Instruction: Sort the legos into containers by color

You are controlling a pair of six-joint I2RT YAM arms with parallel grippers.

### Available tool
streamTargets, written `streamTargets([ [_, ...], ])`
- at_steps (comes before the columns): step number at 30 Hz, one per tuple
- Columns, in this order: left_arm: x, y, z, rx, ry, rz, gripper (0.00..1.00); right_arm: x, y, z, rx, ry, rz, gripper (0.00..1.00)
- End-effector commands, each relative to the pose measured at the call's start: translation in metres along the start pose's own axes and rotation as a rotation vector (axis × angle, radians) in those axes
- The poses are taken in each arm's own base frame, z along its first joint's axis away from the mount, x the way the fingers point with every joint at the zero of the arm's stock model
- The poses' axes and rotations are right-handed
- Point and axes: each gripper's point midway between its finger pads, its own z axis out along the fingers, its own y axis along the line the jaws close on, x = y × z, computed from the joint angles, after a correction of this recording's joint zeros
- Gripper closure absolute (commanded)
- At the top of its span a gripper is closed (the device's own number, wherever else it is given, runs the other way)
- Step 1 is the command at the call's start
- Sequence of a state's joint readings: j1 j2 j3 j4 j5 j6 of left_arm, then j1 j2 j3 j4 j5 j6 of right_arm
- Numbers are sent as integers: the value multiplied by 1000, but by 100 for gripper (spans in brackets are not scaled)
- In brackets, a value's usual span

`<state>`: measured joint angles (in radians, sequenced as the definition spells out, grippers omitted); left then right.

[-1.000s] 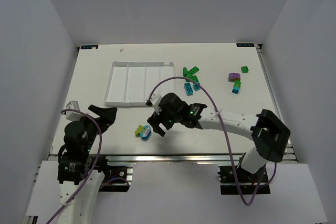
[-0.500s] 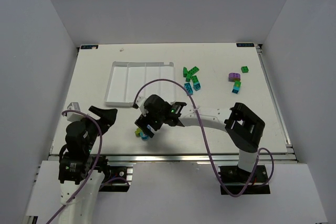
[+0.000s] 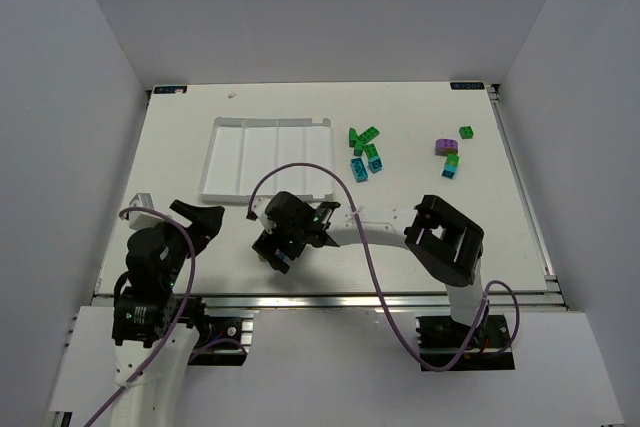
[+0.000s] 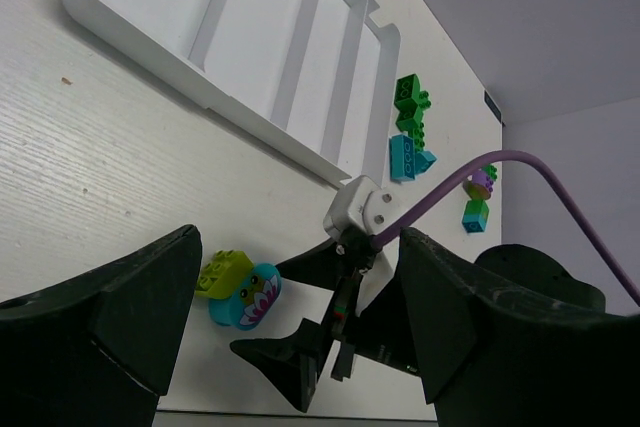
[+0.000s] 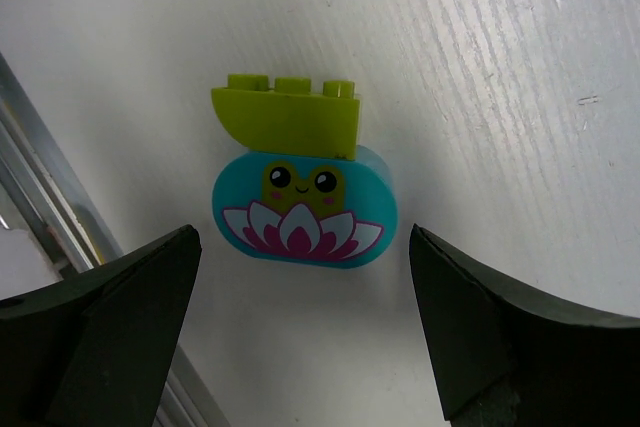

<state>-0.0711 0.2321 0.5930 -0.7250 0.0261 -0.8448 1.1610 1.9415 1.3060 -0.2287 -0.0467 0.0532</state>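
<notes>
My left gripper moves to the right in the top view onto the yellow-green lego next, since the yellow-green lego (image 3: 262, 257) (image 4: 224, 273) lies on that side, by my right gripper.
A teal oval lego with a frog and lotus print (image 5: 305, 212) lies on the table, touching a yellow-green lego (image 5: 287, 119). My right gripper (image 5: 303, 247) is open just above them, a finger on each side of the teal lego, gripping nothing. In the top view the right gripper (image 3: 276, 253) covers most of this pair. The left wrist view shows the pair (image 4: 240, 287) beside the right gripper (image 4: 258, 312). My left gripper (image 3: 203, 219) is open and empty at the near left. The white tray (image 3: 228, 157) has four compartments and no legos in it.
Green legos (image 3: 364, 137) and two teal ones (image 3: 358, 168) lie right of the tray. A purple lego (image 3: 446, 146), a green one (image 3: 466, 132) and a green-teal stack (image 3: 451, 164) lie far right. The small grey block (image 3: 138, 201) at the left edge is my left gripper's wrist camera.
My right gripper has moved left and towards the near edge, ending over the yellow-green and teal pair. The left arm has not moved.
</notes>
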Motion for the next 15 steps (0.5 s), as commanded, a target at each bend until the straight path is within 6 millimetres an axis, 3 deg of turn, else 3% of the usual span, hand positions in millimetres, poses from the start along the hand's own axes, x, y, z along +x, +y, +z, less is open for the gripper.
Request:
streamTargets([
  [1, -1, -1, 0, 7, -9, -14, 11, -26, 2, 4, 11, -72, -14, 11],
  [6, 3, 1, 0, 11, 0, -33, 11, -26, 10, 13, 15, -80, -36, 11],
  [15, 14, 4, 1, 28, 14, -104, 11, -17, 3, 26, 77, -75, -31, 11],
])
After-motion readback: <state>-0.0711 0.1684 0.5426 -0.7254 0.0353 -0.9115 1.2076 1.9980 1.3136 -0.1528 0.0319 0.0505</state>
